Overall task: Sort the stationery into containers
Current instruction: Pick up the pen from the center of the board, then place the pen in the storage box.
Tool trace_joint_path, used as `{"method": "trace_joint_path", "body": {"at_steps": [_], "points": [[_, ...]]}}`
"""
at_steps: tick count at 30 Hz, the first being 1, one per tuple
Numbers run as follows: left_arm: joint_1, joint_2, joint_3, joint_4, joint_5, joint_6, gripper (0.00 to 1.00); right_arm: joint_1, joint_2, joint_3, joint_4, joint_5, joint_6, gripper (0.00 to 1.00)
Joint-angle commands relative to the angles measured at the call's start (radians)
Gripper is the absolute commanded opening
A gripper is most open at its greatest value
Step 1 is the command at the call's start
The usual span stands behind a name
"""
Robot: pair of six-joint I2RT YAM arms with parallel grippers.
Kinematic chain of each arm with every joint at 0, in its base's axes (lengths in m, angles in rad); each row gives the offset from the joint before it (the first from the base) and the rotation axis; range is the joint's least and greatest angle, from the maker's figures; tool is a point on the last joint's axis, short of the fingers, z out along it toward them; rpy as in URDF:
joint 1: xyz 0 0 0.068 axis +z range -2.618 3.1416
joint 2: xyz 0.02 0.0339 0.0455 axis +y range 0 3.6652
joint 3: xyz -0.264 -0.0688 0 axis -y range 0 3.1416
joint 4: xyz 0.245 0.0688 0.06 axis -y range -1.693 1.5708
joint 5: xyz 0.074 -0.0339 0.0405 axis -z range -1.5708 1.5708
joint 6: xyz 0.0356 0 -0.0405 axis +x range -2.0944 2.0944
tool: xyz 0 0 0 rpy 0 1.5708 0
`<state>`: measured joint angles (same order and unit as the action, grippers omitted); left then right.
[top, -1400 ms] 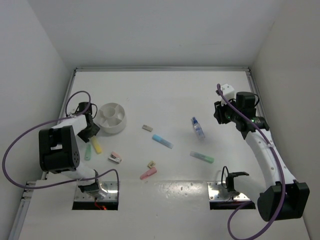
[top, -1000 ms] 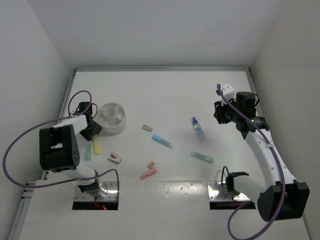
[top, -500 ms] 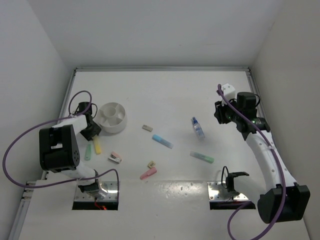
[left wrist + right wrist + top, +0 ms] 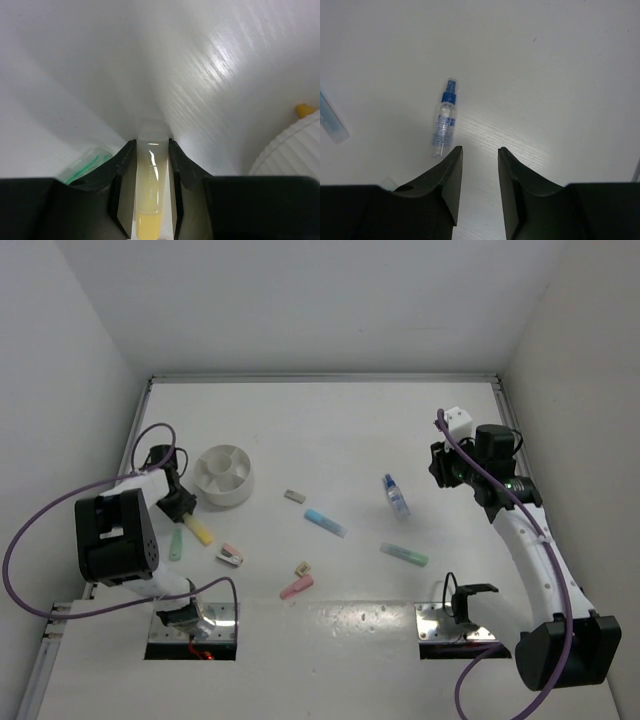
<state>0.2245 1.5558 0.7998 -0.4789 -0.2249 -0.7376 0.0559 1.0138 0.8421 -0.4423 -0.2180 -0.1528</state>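
My left gripper lifts next, since the bowl's side rises beside the low-held highlighter, then tilts outward over the bowl's nearest section (image 4: 207,478) and releases the highlighter there.
My left gripper (image 4: 180,508) is down at the table beside the white divided bowl (image 4: 240,492), shut on a yellow highlighter stick (image 4: 150,185) that lies lengthwise between its fingers. From above, the stick's yellow end (image 4: 199,532) pokes out toward the front. A green stick (image 4: 85,162) lies just left of the jaws. My right gripper (image 4: 480,150) hangs open and empty above the table, with the blue-capped clear bottle (image 4: 444,122) just beyond its left finger.
Loose on the table are a pink-white stapler-like piece (image 4: 231,556), two tan blocks (image 4: 294,496) (image 4: 302,568), a light-blue stick (image 4: 325,522), a pink stick (image 4: 296,587) and a second green stick (image 4: 404,555). The bowl's ribbed wall (image 4: 295,150) is close on the left gripper's right.
The left jaws have narrowed onto the yellow stick, and the stick's free end has swung to the right. The right arm has barely shifted.
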Motion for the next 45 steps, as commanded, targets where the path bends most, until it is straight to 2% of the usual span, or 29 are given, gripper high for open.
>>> {"method": "trace_joint_path", "body": {"at_steps": [1,5,7,8,9,11,13,15,18,19,20,22,26,31,40,45], "points": [[0.029,-0.028,0.018,-0.03,0.004,0.0,0.14,0.004,-0.017,0.025,0.042,-0.014,0.016,0.35],[0.041,-0.134,0.054,-0.041,0.018,0.01,0.02,0.004,-0.017,0.025,0.042,-0.023,0.016,0.35],[0.041,-0.222,0.076,-0.05,0.028,0.01,0.0,0.004,-0.017,0.025,0.042,-0.032,0.016,0.34],[0.041,-0.249,0.107,-0.05,0.029,0.021,0.0,0.004,-0.017,0.025,0.042,-0.032,0.016,0.28],[0.041,-0.272,0.122,-0.05,0.029,0.036,0.0,0.004,-0.017,0.025,0.042,-0.032,0.016,0.17],[0.032,-0.324,0.165,-0.061,0.038,0.073,0.0,0.004,-0.006,0.025,0.042,-0.055,0.016,0.07],[0.004,-0.35,0.231,-0.075,0.038,0.095,0.0,0.004,-0.006,0.025,0.042,-0.069,0.016,0.03],[-0.007,-0.384,0.26,-0.057,0.038,0.127,0.0,0.004,0.005,0.025,0.042,-0.081,0.016,0.03],[-0.03,-0.465,0.231,0.092,0.108,0.202,0.0,0.004,0.026,0.025,0.042,-0.09,0.016,0.03],[-0.043,-0.515,0.207,0.147,0.172,0.216,0.0,0.004,0.026,0.025,0.042,-0.09,0.016,0.03],[-0.053,-0.54,0.176,0.272,0.189,0.225,0.0,0.004,0.037,0.025,0.042,-0.09,0.016,0.03],[-0.097,-0.571,0.096,0.365,0.168,0.238,0.0,0.004,0.048,0.025,0.042,-0.081,0.016,0.03],[-0.167,-0.504,0.09,0.419,0.063,0.308,0.0,0.004,0.048,0.015,0.042,-0.072,0.016,0.03],[-0.256,-0.439,0.078,0.479,-0.088,0.322,0.0,0.004,0.048,0.015,0.042,-0.072,0.007,0.03],[-0.333,-0.344,0.121,0.499,-0.35,0.376,0.0,0.004,0.048,0.006,0.051,-0.063,0.007,0.03],[-0.343,-0.344,0.112,0.51,-0.36,0.411,0.0,0.004,0.057,0.006,0.051,-0.054,-0.002,0.03]]}}
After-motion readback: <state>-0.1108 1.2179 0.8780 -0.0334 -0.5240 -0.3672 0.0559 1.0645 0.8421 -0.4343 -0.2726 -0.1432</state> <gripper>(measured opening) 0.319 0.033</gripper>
